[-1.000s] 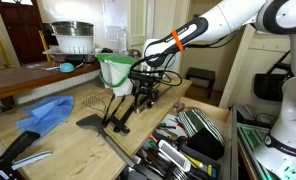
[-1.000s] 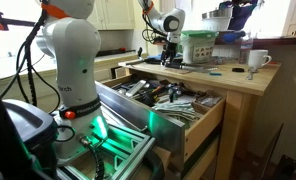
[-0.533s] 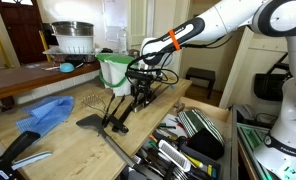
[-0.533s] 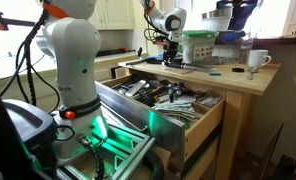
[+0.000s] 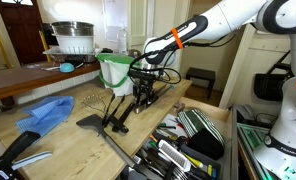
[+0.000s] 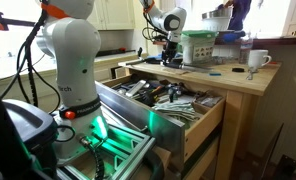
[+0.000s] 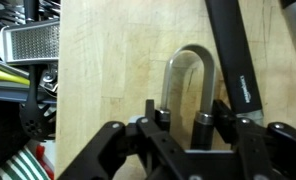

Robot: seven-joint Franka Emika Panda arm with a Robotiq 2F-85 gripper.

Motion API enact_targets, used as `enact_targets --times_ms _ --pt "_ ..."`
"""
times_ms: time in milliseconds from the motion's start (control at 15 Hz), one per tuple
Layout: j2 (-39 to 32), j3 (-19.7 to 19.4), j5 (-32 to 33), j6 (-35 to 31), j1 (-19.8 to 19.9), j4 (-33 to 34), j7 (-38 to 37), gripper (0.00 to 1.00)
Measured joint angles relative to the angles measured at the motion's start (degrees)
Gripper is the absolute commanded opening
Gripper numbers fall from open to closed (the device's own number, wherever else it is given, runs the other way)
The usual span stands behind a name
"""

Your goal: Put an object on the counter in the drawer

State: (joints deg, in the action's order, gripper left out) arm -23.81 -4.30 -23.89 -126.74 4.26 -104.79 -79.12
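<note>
The slim utensil's legs are already held in my gripper, so my gripper should next lift off the counter, move back over the open drawer (image 5: 226, 118) and go down toward its utensils.
My gripper (image 7: 191, 112) is down on the pale-wood counter (image 7: 108, 60) and shut on the two black legs of a slim utensil with a silver loop end (image 7: 189, 62). A slim black handle (image 7: 231, 55) lies just right of my right finger; whether it touches I cannot tell. In both exterior views the gripper (image 5: 143, 96) (image 6: 169, 55) stands low over a cluster of black utensils (image 5: 121, 115) near the counter's edge. The drawer (image 5: 226, 118) (image 6: 183, 125) is pulled open below, full of black and silver utensils.
A black spatula (image 5: 93, 122) and a blue cloth (image 5: 46, 113) lie on the counter, and a green container (image 5: 115, 70) stands behind the gripper. A green-and-white striped item (image 5: 201, 122) lies in the drawer. A white mug (image 6: 255, 60) stands on the counter's far end.
The jaws have closed onto the loop-ended utensil's legs. The arm has stayed in place over the counter.
</note>
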Motion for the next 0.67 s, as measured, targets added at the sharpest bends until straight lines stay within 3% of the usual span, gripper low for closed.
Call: enact_targets --times_ms 267,467,667 --pt "8.9 -0.4 -0.9 -5.7 -0.3 -11.1 -2.9 0.34" --pt "17.3 -0.6 -1.0 -10.6 -0.5 -19.9 -9.1 0.34" --pt "25.5 -0.4 1.6 -11.5 -0.8 -27.1 -17.8 0.34"
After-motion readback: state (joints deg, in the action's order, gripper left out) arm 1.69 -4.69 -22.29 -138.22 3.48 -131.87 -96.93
